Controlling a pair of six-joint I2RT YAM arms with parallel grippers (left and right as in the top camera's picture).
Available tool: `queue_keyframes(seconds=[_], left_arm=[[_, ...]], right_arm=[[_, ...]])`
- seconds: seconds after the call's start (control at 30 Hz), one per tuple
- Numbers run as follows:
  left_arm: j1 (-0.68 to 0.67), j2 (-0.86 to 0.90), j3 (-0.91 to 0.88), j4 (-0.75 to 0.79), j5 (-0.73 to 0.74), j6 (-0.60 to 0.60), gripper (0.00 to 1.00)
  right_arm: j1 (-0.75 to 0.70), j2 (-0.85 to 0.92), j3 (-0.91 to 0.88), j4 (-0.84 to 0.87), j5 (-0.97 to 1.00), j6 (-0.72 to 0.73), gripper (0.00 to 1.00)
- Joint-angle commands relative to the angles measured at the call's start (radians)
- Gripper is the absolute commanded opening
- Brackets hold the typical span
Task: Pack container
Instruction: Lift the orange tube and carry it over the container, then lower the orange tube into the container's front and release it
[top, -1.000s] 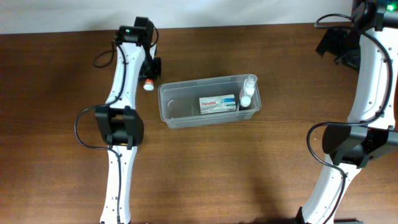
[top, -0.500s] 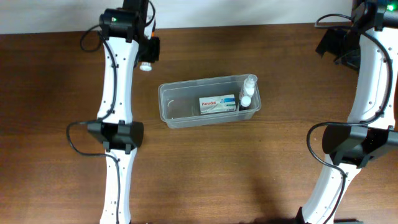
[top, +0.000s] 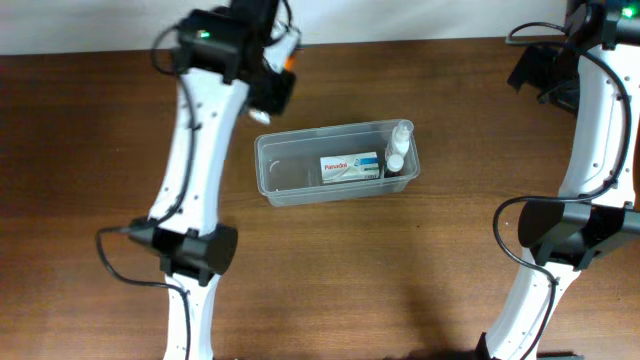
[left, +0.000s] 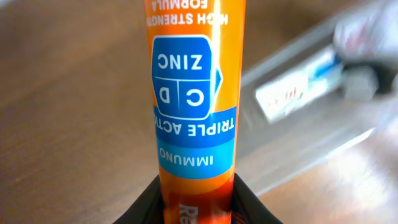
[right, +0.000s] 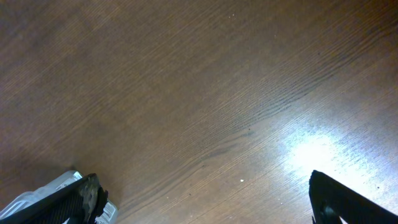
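Observation:
My left gripper is holding the vitamin tube and will next bring it back and down over the container, toward the white medicine box.
The clear plastic container (top: 275, 180) sits mid-table; it also shows blurred in the left wrist view (left: 323, 124). Inside it lie a white medicine box (top: 350, 167) and a small white bottle (top: 398, 148). My left gripper (top: 275, 75) is shut on an orange and blue vitamin tube (left: 194, 87), held above the table just beyond the container's back left corner. A bit of the tube shows in the overhead view (top: 287, 62). My right gripper (right: 202, 199) is open and empty, high over bare wood at the far right (top: 545, 75).
The brown wooden table (top: 420, 260) spreads around the container. A gripper finger (right: 37, 196) peeks in at the lower left of the right wrist view. The table's far edge meets a white wall at the back.
My left arm has swung right and risen, lifting the tube from just beside the container's back left corner. The right arm has not moved.

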Motion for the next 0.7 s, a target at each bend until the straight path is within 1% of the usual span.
queue_keyframes(seconds=[0.0, 0.2, 0.4, 0.67], left_arm=[[-0.04, 0.006, -0.132, 0.001, -0.008, 0.19, 0.19], [-0.094, 0.006, -0.279, 0.057, 0.033, 0.356, 0.2], [-0.137, 0.006, -0.366, 0.134, 0.036, 0.484, 0.2], [-0.158, 0.006, -0.458, 0.239, 0.036, 0.661, 0.21]], right_arm=[[-0.001, -0.016, 0.012, 0.0, 0.012, -0.003, 0.98], [-0.001, -0.016, 0.012, -0.001, 0.012, -0.003, 0.98], [-0.001, -0.016, 0.012, -0.001, 0.012, -0.003, 0.98], [-0.001, -0.016, 0.012, 0.0, 0.012, -0.003, 0.98]])
